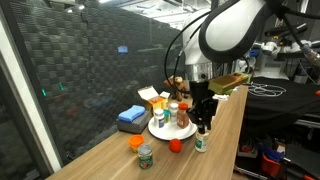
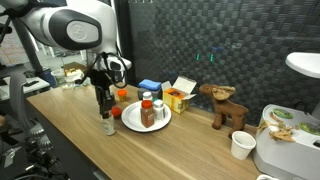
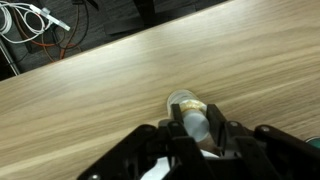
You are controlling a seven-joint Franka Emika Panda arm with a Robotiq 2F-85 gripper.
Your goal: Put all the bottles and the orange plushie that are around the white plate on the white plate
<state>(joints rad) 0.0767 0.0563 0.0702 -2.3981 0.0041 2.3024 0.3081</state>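
Observation:
A free gap among the bottles lies across the plate's rim from the gripper. The gripper lifts next, carries the pale-capped bottle over, lowers it there and releases.
The white plate (image 1: pixel 160 131) (image 2: pixel 130 122) sits mid-table with four containers (image 1: pixel 178 115) (image 2: pixel 148 112) standing on it. My gripper (image 1: pixel 203 128) (image 2: pixel 107 113) (image 3: pixel 190 125) reaches straight down beside the plate, its fingers closed around the top of a small white bottle (image 1: pixel 202 144) (image 2: pixel 108 128) (image 3: pixel 186 108) whose base is at the table. The small orange container stands on the table beside the plate. A jar with a green label (image 1: pixel 146 156) stands near it, off the plate.
A small red round thing (image 1: pixel 175 145) lies by the plate. A black box (image 1: pixel 131 116) (image 2: pixel 150 87) and a yellow box (image 1: pixel 158 100) (image 2: pixel 178 98) stand behind the plate. A brown plush toy (image 2: pixel 225 106), a white cup (image 2: pixel 240 146) and white containers (image 2: pixel 290 140) lie farther along the table.

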